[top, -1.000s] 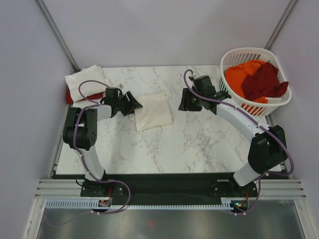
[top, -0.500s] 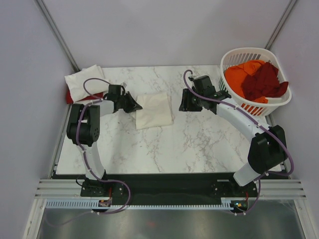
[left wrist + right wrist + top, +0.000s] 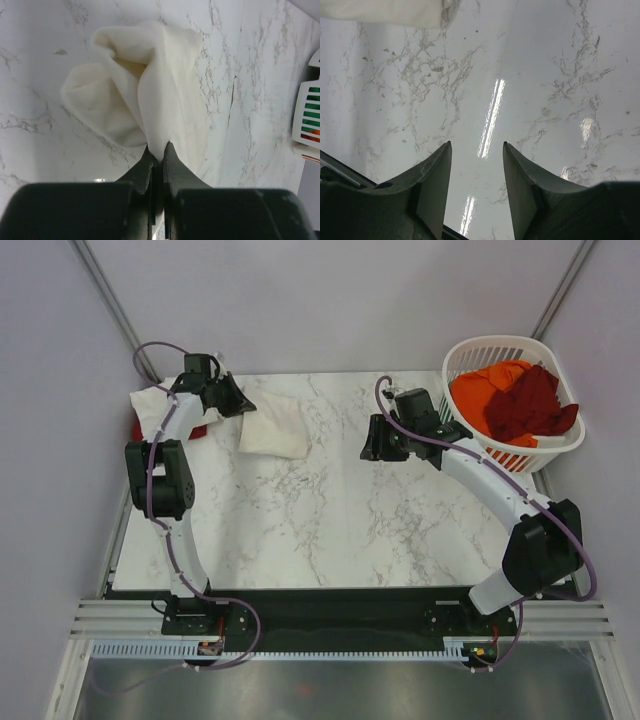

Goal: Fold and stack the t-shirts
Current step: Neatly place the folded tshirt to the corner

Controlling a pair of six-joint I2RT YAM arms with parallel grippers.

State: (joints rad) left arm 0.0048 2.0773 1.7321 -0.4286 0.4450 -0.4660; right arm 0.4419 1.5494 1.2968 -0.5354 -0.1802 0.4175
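Note:
My left gripper will swing outward to the left in the top view, across that stack (image 3: 156,408) toward the side, as a cream t-shirt already lies on the red one.
A folded cream-white t-shirt (image 3: 272,427) is held by my left gripper over the marble at the back left. My left gripper (image 3: 235,405) is shut on its left edge. In the left wrist view the cloth (image 3: 165,90) rises in a fold straight out of the closed left gripper (image 3: 159,150). Just left of it sits another folded cream-white t-shirt (image 3: 152,405) on top of a red one (image 3: 192,432). My right gripper (image 3: 372,445) hovers open over bare marble, with nothing between its fingers (image 3: 434,175). Only a corner of the cream t-shirt (image 3: 385,12) shows in the right wrist view.
A white slatted laundry basket (image 3: 500,343) stands at the back right, holding an orange t-shirt (image 3: 480,390) and a dark maroon t-shirt (image 3: 530,405). The marble table (image 3: 330,530) ends at a metal rail near the arm bases. Grey walls close in on both sides.
The left gripper shut on the folded cream-white t-shirt's edge, then pulled it from the table's middle to the back left, beside the stack. The right arm barely moved.

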